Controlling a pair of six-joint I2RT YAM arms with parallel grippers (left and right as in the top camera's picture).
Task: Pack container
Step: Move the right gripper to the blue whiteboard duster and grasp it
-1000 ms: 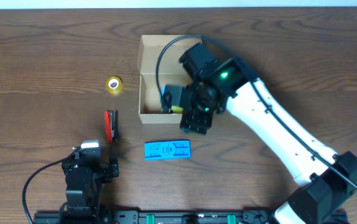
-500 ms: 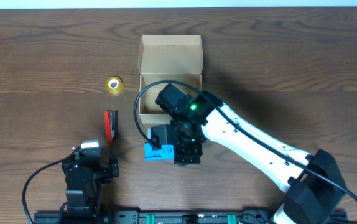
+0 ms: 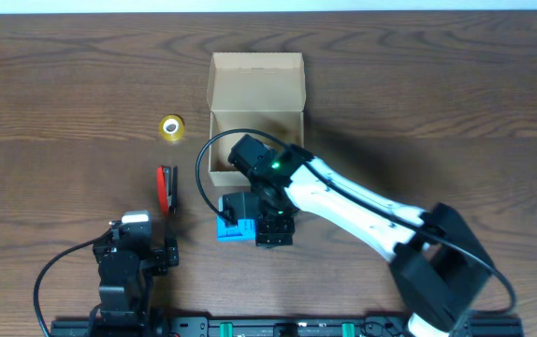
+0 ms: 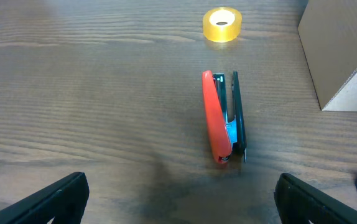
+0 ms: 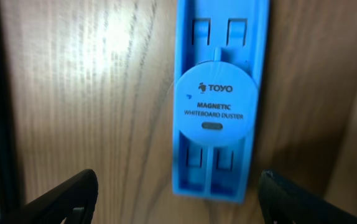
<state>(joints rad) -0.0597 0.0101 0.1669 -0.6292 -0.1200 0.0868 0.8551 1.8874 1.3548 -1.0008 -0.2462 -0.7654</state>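
Note:
My right gripper will move straight down over the round label of the blue duster (image 5: 219, 99), because the duster lies flat and untouched below its open fingers.
The container (image 3: 255, 89) is a tan cardboard box, open, with its flap lid lying back; its corner shows in the left wrist view (image 4: 346, 56). My right gripper (image 3: 270, 230) is open just in front of the box, low over a blue magnetic whiteboard duster (image 3: 231, 230). In the right wrist view the duster (image 5: 219, 99) lies flat on the table between and beyond my open jaws (image 5: 175, 202), untouched. My left gripper (image 3: 134, 255) is open and empty at the front left, as its own view (image 4: 181, 208) shows.
A red and black stapler (image 3: 166, 189) lies left of the box and in front of my left gripper (image 4: 223, 118). A yellow tape roll (image 3: 171, 127) sits further back (image 4: 222, 25). The right arm hides the box's front wall.
My right gripper has moved from the box's front right corner toward the front of the table and now hovers over the blue duster. The left arm has not moved.

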